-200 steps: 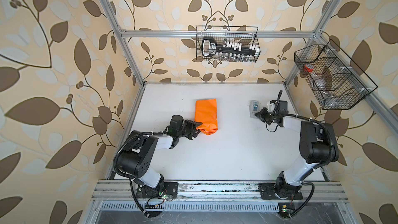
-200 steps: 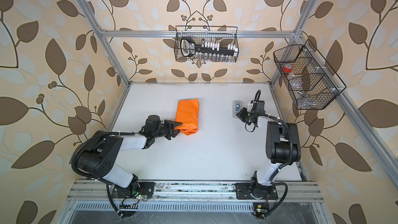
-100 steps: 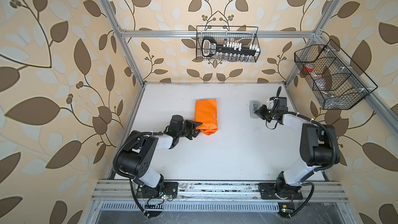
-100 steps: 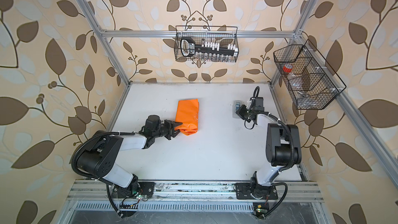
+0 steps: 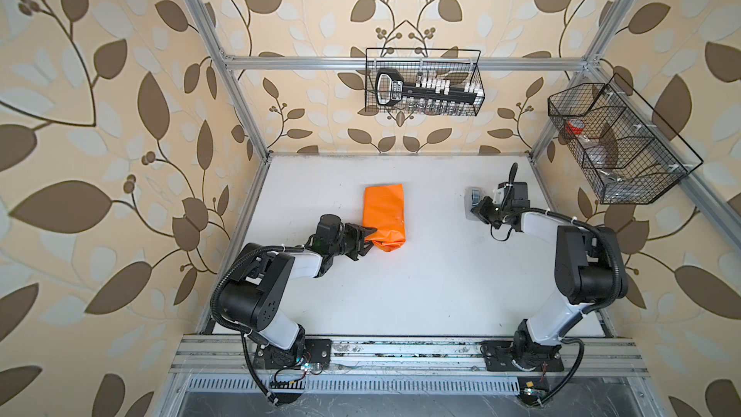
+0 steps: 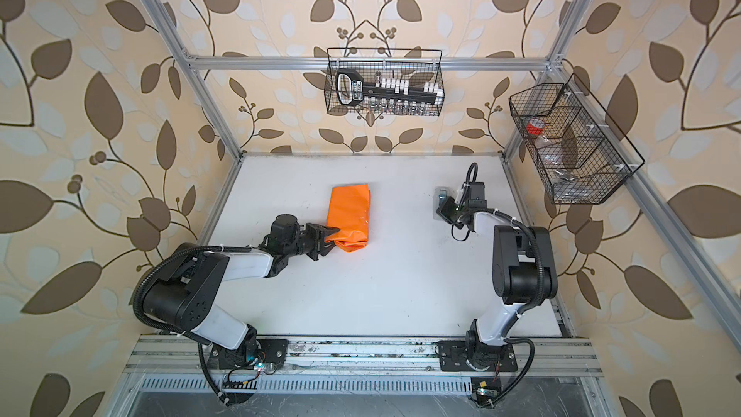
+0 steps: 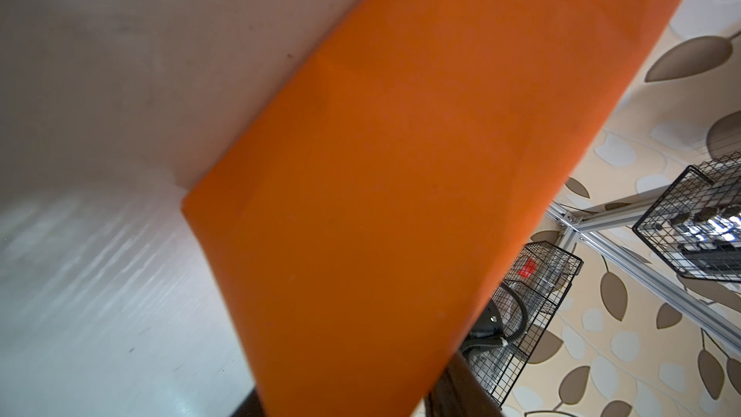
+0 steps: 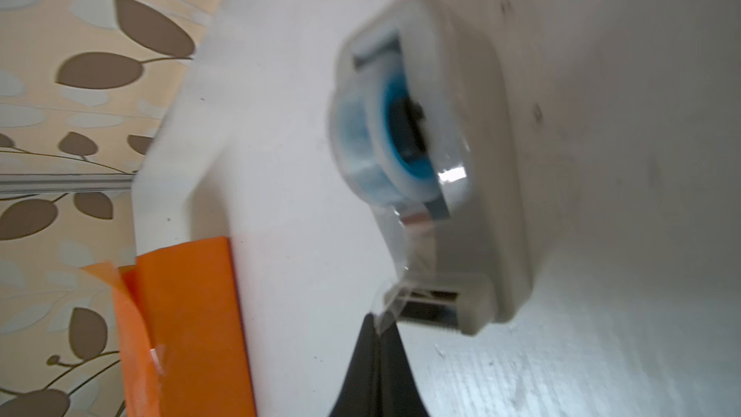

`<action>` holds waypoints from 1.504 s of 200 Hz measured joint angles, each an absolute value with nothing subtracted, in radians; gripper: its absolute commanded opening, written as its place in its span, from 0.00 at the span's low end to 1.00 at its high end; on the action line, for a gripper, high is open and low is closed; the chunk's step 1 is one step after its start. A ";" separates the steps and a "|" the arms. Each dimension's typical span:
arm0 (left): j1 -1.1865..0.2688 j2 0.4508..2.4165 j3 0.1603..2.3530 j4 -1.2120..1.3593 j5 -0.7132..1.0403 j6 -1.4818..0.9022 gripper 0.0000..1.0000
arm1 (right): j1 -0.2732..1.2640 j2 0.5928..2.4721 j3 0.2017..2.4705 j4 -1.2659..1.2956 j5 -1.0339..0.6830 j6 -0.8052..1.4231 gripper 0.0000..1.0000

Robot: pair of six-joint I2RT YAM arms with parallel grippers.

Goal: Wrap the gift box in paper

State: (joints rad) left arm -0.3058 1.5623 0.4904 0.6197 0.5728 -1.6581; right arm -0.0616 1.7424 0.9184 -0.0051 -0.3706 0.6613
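The robot's right gripper will next pull back, then move across to release the tape on the parcel's near end (image 5: 390, 242), since that lies across the tabletop and back from the gripper.
The orange paper (image 5: 383, 214) (image 6: 349, 214) lies folded into a long parcel in the middle of the white table. The gift box is hidden; only paper shows. My left gripper (image 5: 371, 240) (image 6: 333, 240) is closed on the parcel's near end. In the left wrist view the paper (image 7: 381, 194) fills the gap between the dark fingers (image 7: 457, 387). At the right, a grey-white tape dispenser (image 5: 473, 196) (image 6: 441, 196) (image 8: 481, 154) holds a blue-cored roll (image 8: 393, 146). My right gripper (image 5: 475, 208) (image 8: 379, 324) is shut on the clear tape end at the dispenser's cutter.
A wire basket (image 5: 425, 82) with tools hangs on the back wall. Another wire basket (image 5: 617, 146) hangs on the right wall. Aluminium frame posts (image 5: 240, 106) stand at the table's back corners, and a rail (image 5: 401, 351) runs along the front edge.
The right wrist has shifted slightly toward the back at the dispenser. The left arm and the parcel have not moved.
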 measured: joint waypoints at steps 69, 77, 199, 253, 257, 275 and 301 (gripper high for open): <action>-0.306 1.562 0.490 0.624 0.574 -1.658 0.43 | -0.059 1.767 0.910 -0.033 -0.254 0.713 0.00; -0.306 1.562 0.491 0.622 0.574 -1.658 0.43 | -0.059 1.775 0.925 -0.056 -0.255 0.706 0.00; -0.306 1.567 0.494 0.624 0.580 -1.658 0.43 | -0.064 1.641 0.853 -0.207 -0.142 0.673 0.00; -0.306 1.567 0.494 0.624 0.580 -1.659 0.43 | 0.133 1.271 0.770 -0.159 -0.282 0.635 0.00; -0.306 1.567 0.494 0.624 0.580 -1.659 0.43 | 0.152 1.258 0.767 -0.150 -0.300 0.635 0.00; -0.306 1.567 0.494 0.624 0.579 -1.659 0.43 | 0.260 1.223 0.756 -0.128 -0.365 0.640 0.04; -0.306 1.567 0.494 0.624 0.579 -1.659 0.43 | 0.434 1.196 0.721 -0.080 -0.419 0.680 0.12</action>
State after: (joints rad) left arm -0.3058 1.5673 0.4942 0.6235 0.5789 -1.6588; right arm 0.4343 1.1965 0.7212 -0.0795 -0.4194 0.6804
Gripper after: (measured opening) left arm 0.427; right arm 0.099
